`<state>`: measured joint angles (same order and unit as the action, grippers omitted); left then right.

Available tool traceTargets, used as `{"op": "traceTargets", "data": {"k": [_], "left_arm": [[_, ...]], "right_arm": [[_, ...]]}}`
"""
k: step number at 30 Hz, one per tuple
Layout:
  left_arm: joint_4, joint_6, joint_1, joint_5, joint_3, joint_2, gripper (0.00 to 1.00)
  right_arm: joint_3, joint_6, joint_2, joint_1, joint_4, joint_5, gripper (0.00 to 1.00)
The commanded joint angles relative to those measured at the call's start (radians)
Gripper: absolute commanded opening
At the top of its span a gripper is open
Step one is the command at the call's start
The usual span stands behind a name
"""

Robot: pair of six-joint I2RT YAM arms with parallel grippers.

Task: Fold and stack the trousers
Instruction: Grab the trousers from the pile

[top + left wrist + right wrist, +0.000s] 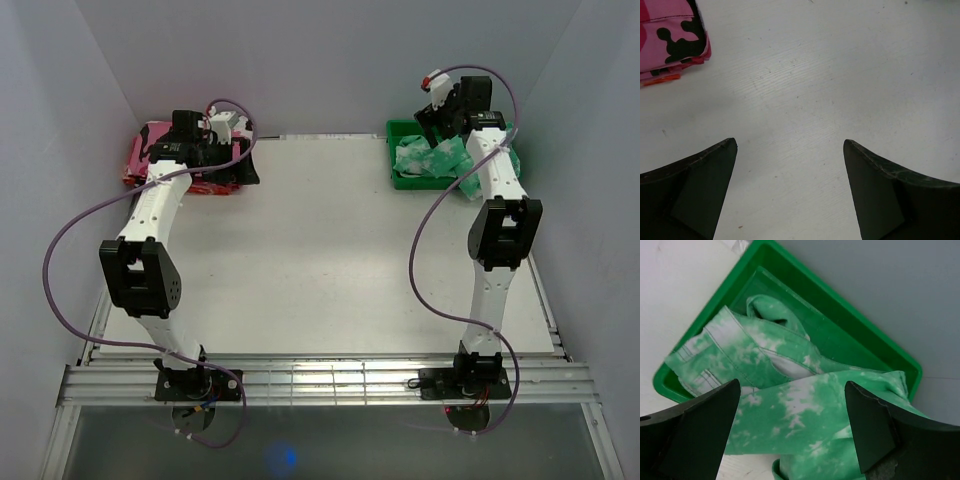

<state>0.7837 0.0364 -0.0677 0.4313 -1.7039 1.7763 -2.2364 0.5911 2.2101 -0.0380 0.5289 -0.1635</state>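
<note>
The trousers' stitched seam by the white patch (pixel 431 158) (pixel 774 367) lies below, so the right gripper lowers its open fingers into the tray onto that crumpled cloth next.
The trousers (pixel 790 405), bright green with white blotches, lie crumpled in a green plastic tray (pixel 850 325) at the table's far right, and part spills over its rim. In the top view the trousers (pixel 430 158) cover only part of that tray (pixel 400 181), leaving its back bare. My right gripper (pixel 792 390) hovers open above the cloth, nothing between its fingers; from above the right gripper (pixel 432 112) sits over the tray's back edge. My left gripper (pixel 790 145) is open over bare table, beside the folded pink camouflage cloth (pixel 670 37). In the top view the left gripper (pixel 235 165) sits at the far left.
A folded stack of pink, black and white camouflage cloth (pixel 150 155) lies at the far left corner, partly under the left arm. Grey walls close the table on three sides. The white tabletop (pixel 320 250) spreads between both arms.
</note>
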Motion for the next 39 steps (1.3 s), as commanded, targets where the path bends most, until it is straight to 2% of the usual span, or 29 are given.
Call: {"op": "traceTargets", "data": {"k": [1, 13, 14, 16, 17, 19, 23, 24, 25, 28, 34, 39], "left_arm": [[0.014, -0.003, 0.039, 0.050, 0.000, -0.017, 0.98], [0.031, 0.016, 0.059, 0.061, 0.001, 0.017, 0.98], [0.034, 0.017, 0.059, 0.063, 0.001, 0.018, 0.98], [0.035, 0.025, 0.059, 0.063, 0.001, 0.017, 0.98], [0.035, 0.028, 0.059, 0.060, 0.003, 0.018, 0.98], [0.037, 0.031, 0.059, 0.050, 0.003, 0.017, 0.98], [0.038, 0.034, 0.059, 0.044, 0.006, 0.008, 0.98], [0.038, 0.036, 0.059, 0.043, 0.007, 0.006, 0.98], [0.040, 0.036, 0.059, 0.040, 0.009, 0.005, 0.98], [0.038, 0.036, 0.059, 0.030, 0.015, 0.000, 0.98], [0.037, 0.036, 0.059, 0.034, 0.027, -0.009, 0.98], [0.034, 0.030, 0.059, 0.018, 0.026, -0.008, 0.98]], "right_arm": [[-0.048, 0.145, 0.074, -0.003, 0.097, -0.019, 0.90], [0.020, 0.148, 0.232, -0.003, 0.022, -0.051, 0.90], [0.018, 0.154, 0.243, -0.003, 0.019, -0.036, 0.91], [0.012, 0.165, 0.270, 0.000, 0.017, -0.028, 0.99], [0.009, 0.164, 0.276, 0.001, 0.010, -0.028, 0.87], [-0.003, 0.148, 0.295, 0.006, 0.000, -0.028, 0.74], [-0.031, 0.111, 0.296, 0.015, -0.018, -0.013, 0.17], [-0.031, 0.113, 0.293, 0.016, -0.023, -0.010, 0.11], [-0.031, 0.111, 0.280, 0.020, -0.026, -0.010, 0.08], [-0.017, 0.063, 0.217, 0.024, -0.064, -0.019, 0.08], [0.040, -0.077, 0.044, 0.069, -0.185, -0.131, 0.08], [0.014, -0.149, -0.026, 0.084, -0.221, -0.180, 0.08]]}}
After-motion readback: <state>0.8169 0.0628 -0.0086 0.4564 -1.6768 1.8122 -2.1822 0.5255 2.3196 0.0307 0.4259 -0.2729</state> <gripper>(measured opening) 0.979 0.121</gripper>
